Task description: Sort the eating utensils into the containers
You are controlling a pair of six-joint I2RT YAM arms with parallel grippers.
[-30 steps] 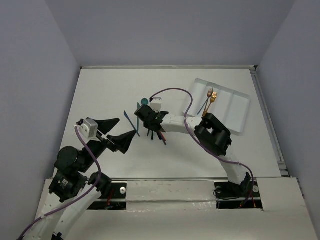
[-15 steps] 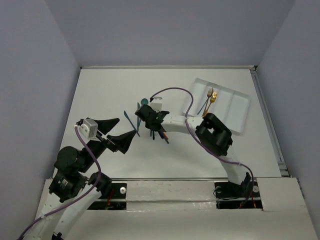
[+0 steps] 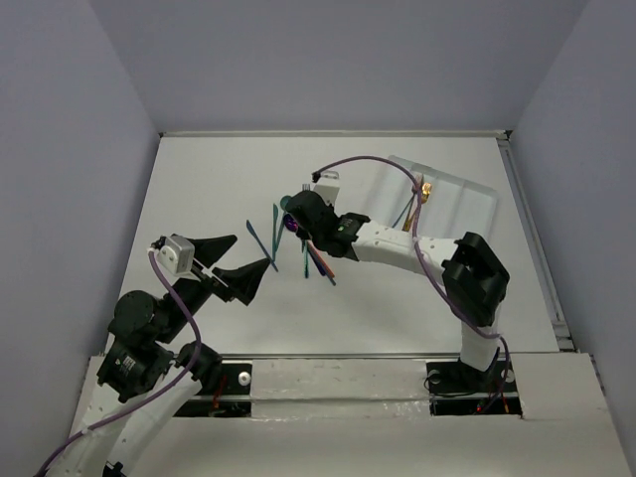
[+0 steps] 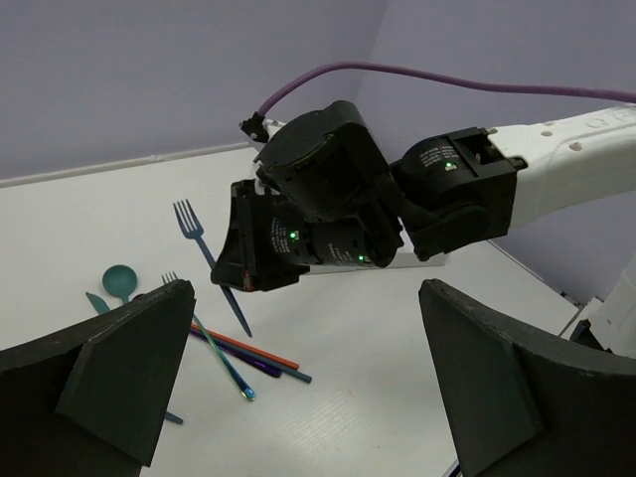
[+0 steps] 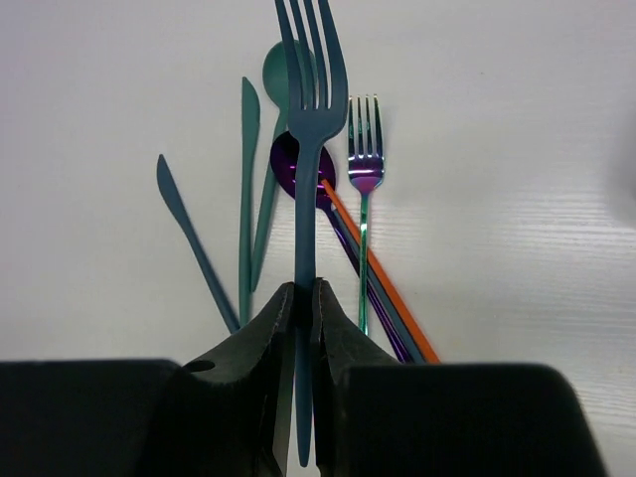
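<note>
The white tray has gold forks already, so my right gripper will next take the blue fork across and down over the white tray's section nearest the loose utensils [image 3: 398, 194].
My right gripper [image 5: 304, 293] is shut on the handle of a blue fork [image 5: 308, 119] and holds it above the loose utensils, tines away from the camera. It shows in the top view [image 3: 298, 219] and in the left wrist view [image 4: 243, 283], where the fork [image 4: 191, 227] hangs clear of the table. Below lie a teal spoon [image 5: 283, 75], two teal knives [image 5: 245, 199], a purple spoon [image 5: 298, 164], an iridescent fork [image 5: 364, 169] and an orange handle [image 5: 383, 288]. The white tray [image 3: 467, 214] holds gold forks [image 3: 422, 191]. My left gripper [image 4: 308, 397] is open and empty.
The white table ends at a raised rim at the back and right [image 3: 532, 229]. A purple cable [image 3: 373, 164] loops over the right arm near the tray. The left arm [image 3: 149, 318] sits at the near left, its fingers close to a teal knife [image 3: 255, 237].
My right gripper has risen off the utensil pile with the blue fork in it, and the right arm's elbow has swung to the right. The left arm has not moved.
</note>
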